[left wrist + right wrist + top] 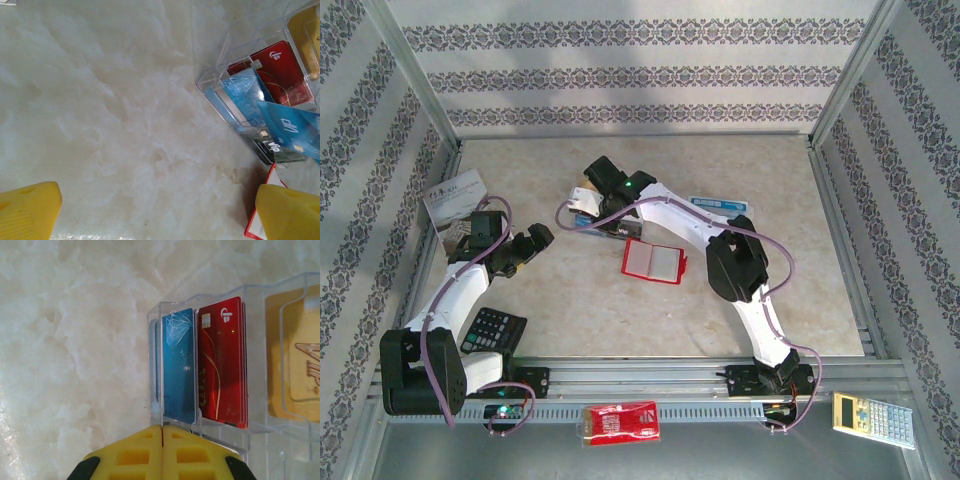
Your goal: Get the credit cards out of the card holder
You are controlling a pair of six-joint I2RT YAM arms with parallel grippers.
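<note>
I should next move my right gripper along the organiser's near side, down to the teal card's slot (584, 221) (171, 365), and let go of the blue card, as it's still held above the organiser, between the teal card and the black one.
The red card holder (651, 261) lies open on the table, pale grey pockets up; its corner (257, 222) shows beside my left gripper's right finger. An orange-yellow card (295, 360) stands in a clear organiser (155, 405), with teal and red cards in other slots. A blue card with a yellow chip (290, 129) is held up above the organiser. My right gripper (162, 432) is shut, its tips at the organiser's near wall, with that blue card pinched between them. My left gripper (157, 215) hangs open over bare table left of the holder.
A blue card (720, 205) lies flat behind the right arm. A booklet (455, 205) leans at the left wall. One calculator (492, 330) lies by the left arm, another (872, 417) and a red printed packet (620, 422) lie in front of the rail.
</note>
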